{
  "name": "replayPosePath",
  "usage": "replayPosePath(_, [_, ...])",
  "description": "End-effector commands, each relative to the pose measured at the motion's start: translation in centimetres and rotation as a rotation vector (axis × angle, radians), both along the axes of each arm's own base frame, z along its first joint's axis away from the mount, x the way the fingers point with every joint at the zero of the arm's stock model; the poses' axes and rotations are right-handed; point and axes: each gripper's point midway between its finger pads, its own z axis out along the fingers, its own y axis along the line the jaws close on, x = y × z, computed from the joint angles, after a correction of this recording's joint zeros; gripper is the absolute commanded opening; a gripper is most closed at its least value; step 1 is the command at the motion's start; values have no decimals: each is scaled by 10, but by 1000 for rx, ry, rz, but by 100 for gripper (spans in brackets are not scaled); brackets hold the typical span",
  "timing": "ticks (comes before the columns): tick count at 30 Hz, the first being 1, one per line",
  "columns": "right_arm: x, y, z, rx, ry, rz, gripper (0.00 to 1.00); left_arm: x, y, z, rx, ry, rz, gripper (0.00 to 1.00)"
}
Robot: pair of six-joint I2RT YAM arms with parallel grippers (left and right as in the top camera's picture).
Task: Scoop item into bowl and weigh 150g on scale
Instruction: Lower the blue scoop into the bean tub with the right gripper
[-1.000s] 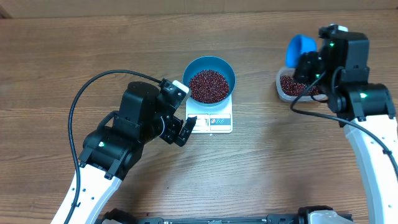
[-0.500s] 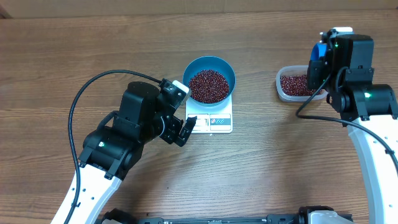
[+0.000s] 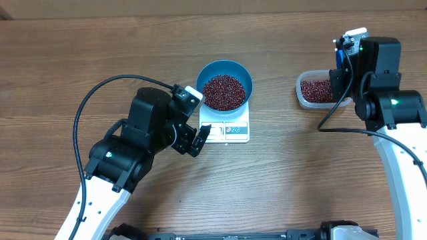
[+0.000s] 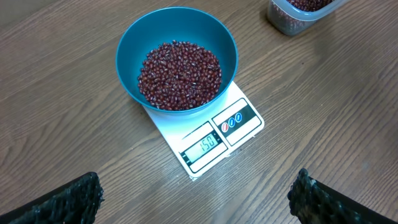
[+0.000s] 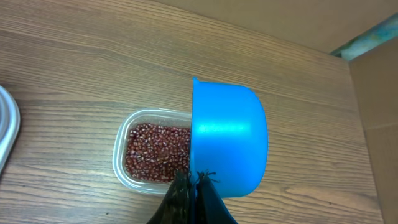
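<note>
The display shows the target weight. I need to turn my right gripper next and lower the scoop (image 3: 341, 57) onto the tub's beans below to let it go.
The blue bowl (image 3: 225, 68) stands on the white scale (image 3: 230, 130) and holds a heap of the item, dark red-brown beans (image 3: 224, 92). In the left wrist view the bowl (image 4: 134, 43), its beans (image 4: 179, 74) and the scale (image 4: 239, 127) lie ahead, and the display reads 150. My left gripper (image 3: 200, 137) (image 4: 196, 199) is open just left of the scale's front, holding nothing. My right gripper (image 3: 337, 72) (image 5: 193, 180) is shut on the handle of a small blue scoop (image 5: 227, 140) (image 3: 341, 57). The scoop is turned on its side above the right end of a clear tub; its inside is hidden.
The clear plastic tub (image 3: 315, 91) (image 5: 152, 152) at the right holds more beans and shows at the top right of the left wrist view (image 4: 298, 12). A black cable (image 3: 83, 110) loops from the left arm. Cardboard (image 5: 280, 25) stands behind the table's far edge.
The right gripper has shifted a little to the right over the tub and rolled the scoop from mouth-up to edge-on. The left arm, bowl and scale have not moved.
</note>
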Motion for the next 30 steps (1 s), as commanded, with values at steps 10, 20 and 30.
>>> replayPosePath(10, [2,-9,15,165,-87,-215,4,0,-1,-3,5,4,-21,99])
replayPosePath(20, [21,-18,-47,514,-81,-670,4,0,-1,-3,5,4,-20,100])
replayPosePath(30, [37,-18,-86,692,-81,-922,4,0,-1,-3,5,4,-21,100])
